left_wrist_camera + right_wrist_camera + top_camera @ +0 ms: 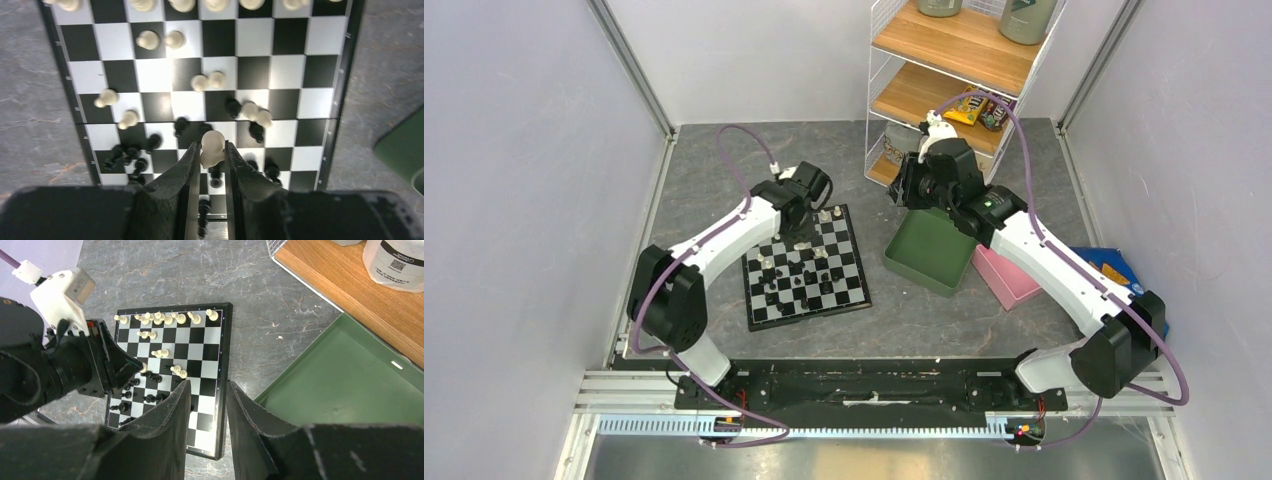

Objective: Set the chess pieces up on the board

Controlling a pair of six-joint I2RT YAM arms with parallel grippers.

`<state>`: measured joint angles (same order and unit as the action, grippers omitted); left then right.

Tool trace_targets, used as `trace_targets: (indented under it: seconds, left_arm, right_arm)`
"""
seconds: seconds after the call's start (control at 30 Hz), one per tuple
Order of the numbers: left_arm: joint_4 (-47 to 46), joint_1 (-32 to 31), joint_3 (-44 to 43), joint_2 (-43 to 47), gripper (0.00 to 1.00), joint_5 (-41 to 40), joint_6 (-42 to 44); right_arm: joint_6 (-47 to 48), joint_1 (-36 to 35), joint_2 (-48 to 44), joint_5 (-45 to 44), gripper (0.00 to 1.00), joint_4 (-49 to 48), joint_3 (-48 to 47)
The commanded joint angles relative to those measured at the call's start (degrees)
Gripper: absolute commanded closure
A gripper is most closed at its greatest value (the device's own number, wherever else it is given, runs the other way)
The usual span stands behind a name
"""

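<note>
The cream-white piece will go on the far row's only empty square (108,10) next, which is below and outward of my left gripper. My left gripper will move outward and down to release it there.
The board (856,290) lies left of centre, its squares black and white (287,70). Cream-white chess pieces (182,4) line its far row and a few stand mid-board. Black chess pieces (132,152) cluster on the near rows, all upright. My left gripper (212,150) hangs over the board's near half, shut on a cream-white piece (213,141) between its fingertips. It also shows in the overhead view (796,228). My right gripper (209,383) hovers high by the board's right edge (223,347), open, with nothing between its fingers.
A green tray (934,250) sits right of the board, with a pink tray (1009,280) beyond it. A wire rack with wooden shelves (954,50) stands at the back, close behind the right wrist. Grey walls enclose both sides.
</note>
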<state>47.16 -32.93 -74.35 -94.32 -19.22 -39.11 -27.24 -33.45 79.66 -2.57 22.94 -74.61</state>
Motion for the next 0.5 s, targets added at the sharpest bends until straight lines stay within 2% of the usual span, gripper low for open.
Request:
trace_targets:
  seconds: [0.0, 0.23, 0.47]
  left_arm:
    - [2.42, 4.65, 0.19, 3.80, 0.83, -0.94, 3.17]
    - [1.53, 13.61, 1.49, 5.25, 0.83, 0.88, 7.27]
    - [-0.56, 18.95, -0.98, 0.13, 0.83, 3.04, 11.18]
  right_arm:
    - [0.35, 0.41, 0.16, 0.20, 0.60, -2.13, -0.28]
    - [0.24, 0.49, 0.83, 0.46, 0.60, -2.41, -0.54]
    - [0.21, 0.58, 1.60, 0.64, 0.60, -2.51, -0.79]
